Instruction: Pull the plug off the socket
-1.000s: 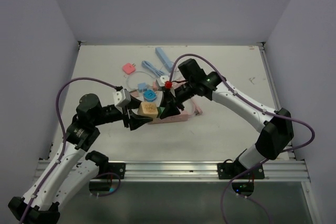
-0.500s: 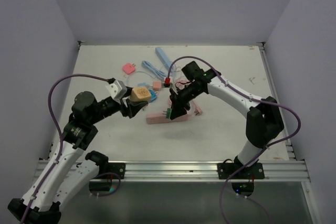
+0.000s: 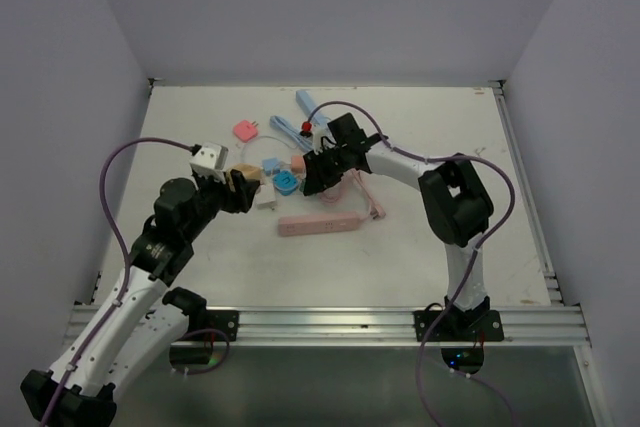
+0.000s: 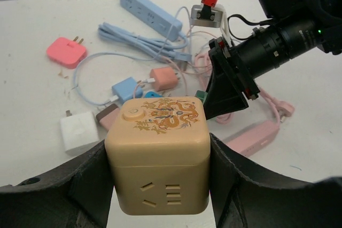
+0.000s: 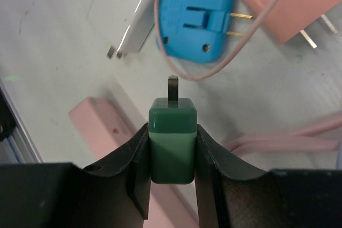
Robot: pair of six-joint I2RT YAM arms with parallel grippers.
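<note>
My left gripper will next go down, tip its fingers downward and release the tan cube socket [image 4: 157, 150] on the bare tabletop below, beside the pink power strip's end.
My left gripper [image 4: 157, 182] is shut on a tan cube socket [image 4: 157, 150] with a dragon print on top, held above the table; in the top view the gripper [image 3: 243, 187] is at the left of the clutter. My right gripper [image 5: 171, 158] is shut on a green plug [image 5: 171, 145], its prongs pointing away from me and free of any socket. In the top view the right gripper [image 3: 315, 173] hangs just right of the blue and pink adapters. The plug and the cube socket are well apart.
A pink power strip [image 3: 318, 223] lies in front of the clutter, with its pink cable [image 3: 365, 199] beside it. A round blue adapter [image 5: 195, 14], white adapter [image 4: 79, 132], pink adapters [image 3: 244, 131], a blue power strip [image 3: 312, 110] and cords lie at the back.
The arms have drawn apart. My left gripper carried the cube socket left and back. My right gripper lowered the green plug away and swung it toward the back, beside the adapters.
</note>
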